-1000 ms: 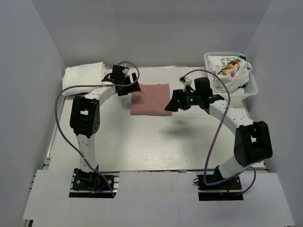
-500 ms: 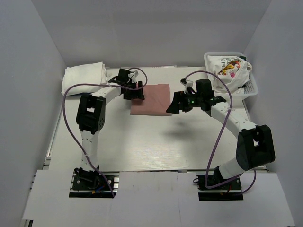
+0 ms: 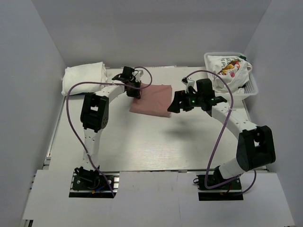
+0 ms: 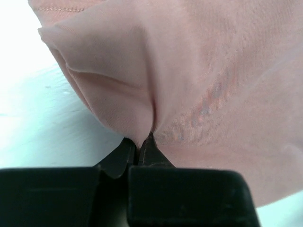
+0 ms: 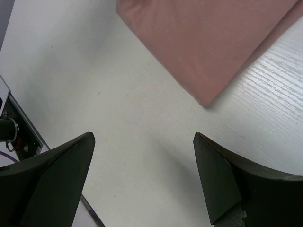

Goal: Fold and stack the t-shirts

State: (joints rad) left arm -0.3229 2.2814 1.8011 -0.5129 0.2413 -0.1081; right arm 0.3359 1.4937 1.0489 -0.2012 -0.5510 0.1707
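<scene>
The white stack is to the left of my left gripper in the top view, so the gripper will lift the folded pink shirt over next, lower it and let go.
A folded dusty-pink t-shirt lies at the middle back of the table. My left gripper is shut on its left edge; in the left wrist view the pink fabric bunches up between the closed fingertips. My right gripper hangs open just right of the shirt's near right corner, with only bare tabletop between its fingers. A stack of folded white t-shirts sits at the back left. A white printed t-shirt is heaped in the basket.
The white mesh basket stands at the back right against the wall. Grey walls close in the left, back and right sides. Purple cables loop from both arms.
My left gripper moved right to the pink shirt's left edge and closed on it. The right gripper stayed open and shifted slightly right, away from the shirt.
</scene>
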